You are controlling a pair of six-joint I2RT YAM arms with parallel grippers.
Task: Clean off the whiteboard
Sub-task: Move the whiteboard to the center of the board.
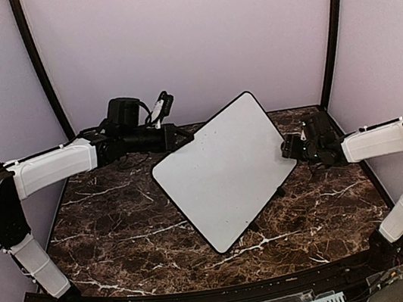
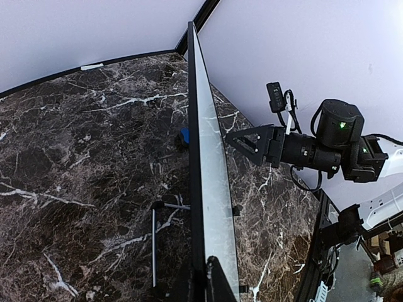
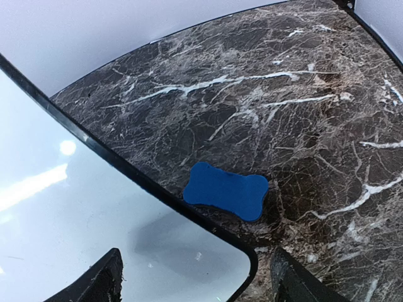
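Note:
Next, my right gripper will move down and back to clasp a black foot (image 1: 281,191) that juts past the board's lower edge, below and back from the gripper.
The whiteboard (image 1: 224,170) is a blank white panel with a thin black frame, standing tilted in the middle of the table. My left gripper (image 1: 179,141) is shut on its upper left edge. In the left wrist view the whiteboard (image 2: 211,189) shows edge-on with the left gripper (image 2: 211,280) clamped on it at the bottom. My right gripper (image 1: 287,149) hovers open by the board's right edge. In the right wrist view the right gripper (image 3: 195,289) straddles a rounded corner of the whiteboard (image 3: 94,226), holding nothing. A blue eraser (image 3: 227,189) lies flat on the marble just beyond that corner.
The dark marble table (image 1: 122,232) is enclosed by pale walls, with black posts (image 1: 38,62) in the back corners. A thin metal prop (image 2: 154,239) sticks out behind the board. The eraser (image 2: 184,135) peeks out behind the board's edge in the left wrist view.

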